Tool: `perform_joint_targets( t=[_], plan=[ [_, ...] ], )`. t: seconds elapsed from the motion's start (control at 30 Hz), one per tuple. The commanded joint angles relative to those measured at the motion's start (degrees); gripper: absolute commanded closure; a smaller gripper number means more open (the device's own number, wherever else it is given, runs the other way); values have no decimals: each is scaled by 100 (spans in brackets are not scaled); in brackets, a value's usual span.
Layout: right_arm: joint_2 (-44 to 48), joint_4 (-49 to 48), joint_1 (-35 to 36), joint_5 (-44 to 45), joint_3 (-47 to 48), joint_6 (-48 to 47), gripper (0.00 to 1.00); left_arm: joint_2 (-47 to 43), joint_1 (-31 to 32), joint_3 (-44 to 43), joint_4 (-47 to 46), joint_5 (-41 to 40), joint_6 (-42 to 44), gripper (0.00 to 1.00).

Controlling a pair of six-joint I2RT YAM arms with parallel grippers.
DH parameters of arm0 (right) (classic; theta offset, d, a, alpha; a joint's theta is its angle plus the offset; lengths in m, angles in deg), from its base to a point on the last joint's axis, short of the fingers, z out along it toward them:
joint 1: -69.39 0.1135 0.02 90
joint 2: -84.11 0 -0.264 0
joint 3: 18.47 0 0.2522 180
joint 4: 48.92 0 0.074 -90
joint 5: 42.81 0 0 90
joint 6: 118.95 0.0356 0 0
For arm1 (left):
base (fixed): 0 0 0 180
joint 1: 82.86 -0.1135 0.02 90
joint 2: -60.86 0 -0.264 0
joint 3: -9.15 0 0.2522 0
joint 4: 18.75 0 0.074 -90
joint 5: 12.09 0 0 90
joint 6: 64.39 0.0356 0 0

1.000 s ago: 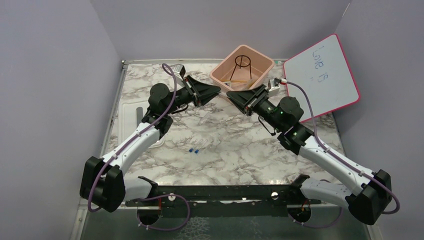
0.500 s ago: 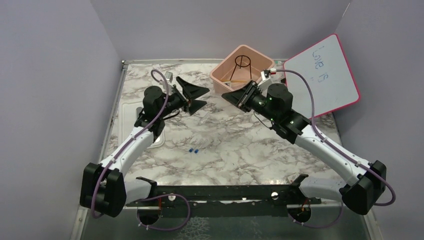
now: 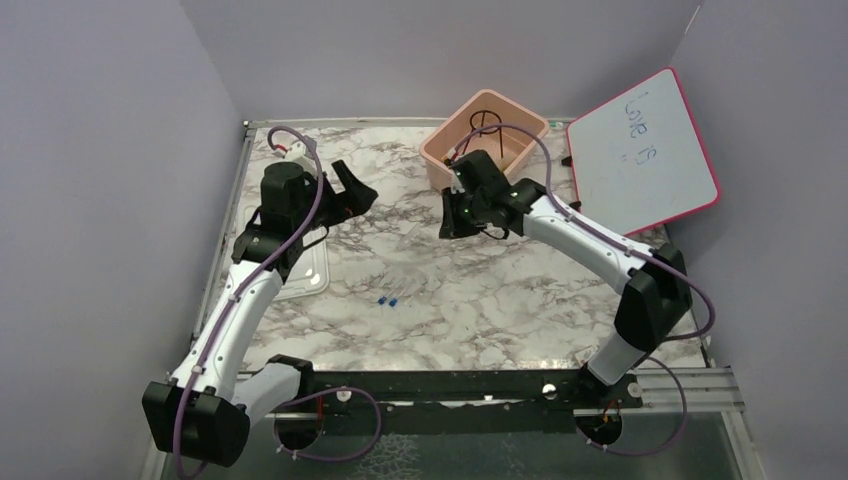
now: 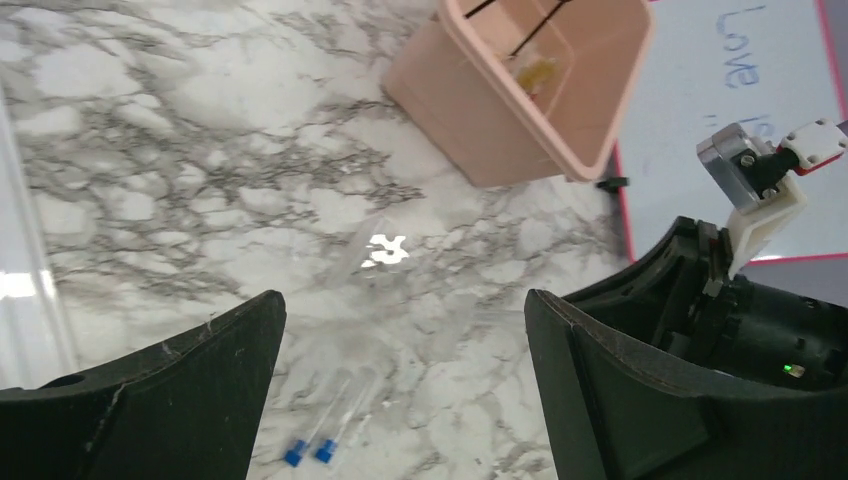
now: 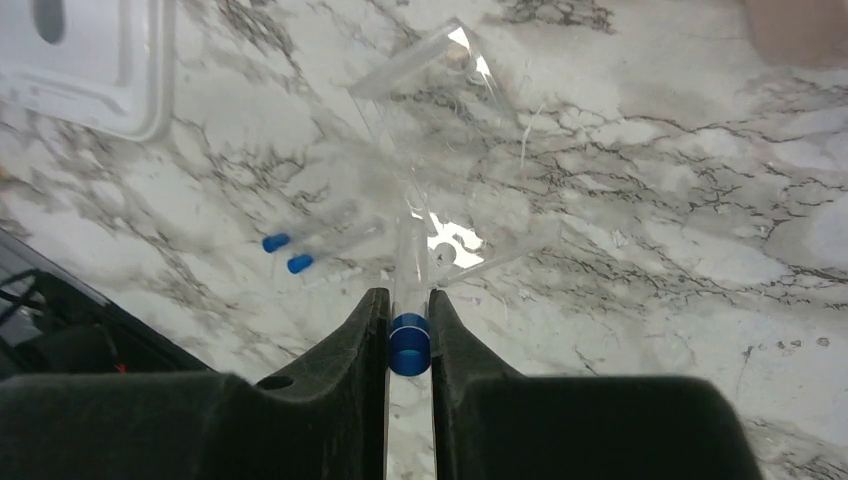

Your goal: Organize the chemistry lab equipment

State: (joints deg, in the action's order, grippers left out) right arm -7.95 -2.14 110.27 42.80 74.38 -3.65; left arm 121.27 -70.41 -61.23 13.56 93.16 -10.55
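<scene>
My right gripper should lower slightly back onto the clear plastic stand's near end, as the tube's bottom is still above it.
In the right wrist view my right gripper is shut on a clear test tube with a blue cap. The tube points down toward a clear plastic stand on the marble table. Two more blue-capped tubes lie side by side to the left of it. My left gripper hangs open and empty above the table, with those two tubes below it. From above, the left gripper sits left of the right gripper. A black wire tripod stands in the pink bin.
The pink bin stands at the back centre, close behind my right gripper. A pink-framed whiteboard leans at the back right. A white lid lies flat near the left edge under my left arm. Grey walls close in both sides.
The two grippers were tip to tip near the bin. The left one has opened and pulled back left; the right one has turned downward over the table with the tube.
</scene>
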Motion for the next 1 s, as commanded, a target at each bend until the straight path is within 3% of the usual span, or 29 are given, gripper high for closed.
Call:
perform_joint_targets(
  t=[0.0,0.3,0.97],
  plan=[
    [-598,1325,246,217,690,-722,88,-70,27,190,601,-1130,1008,8],
    [-1407,2516,465,412,1551,-815,88,-119,388,700,416,-1888,1317,8],
    [-2272,2746,702,923,2404,-579,91,-286,882,820,580,-2608,1551,8]
  ],
)
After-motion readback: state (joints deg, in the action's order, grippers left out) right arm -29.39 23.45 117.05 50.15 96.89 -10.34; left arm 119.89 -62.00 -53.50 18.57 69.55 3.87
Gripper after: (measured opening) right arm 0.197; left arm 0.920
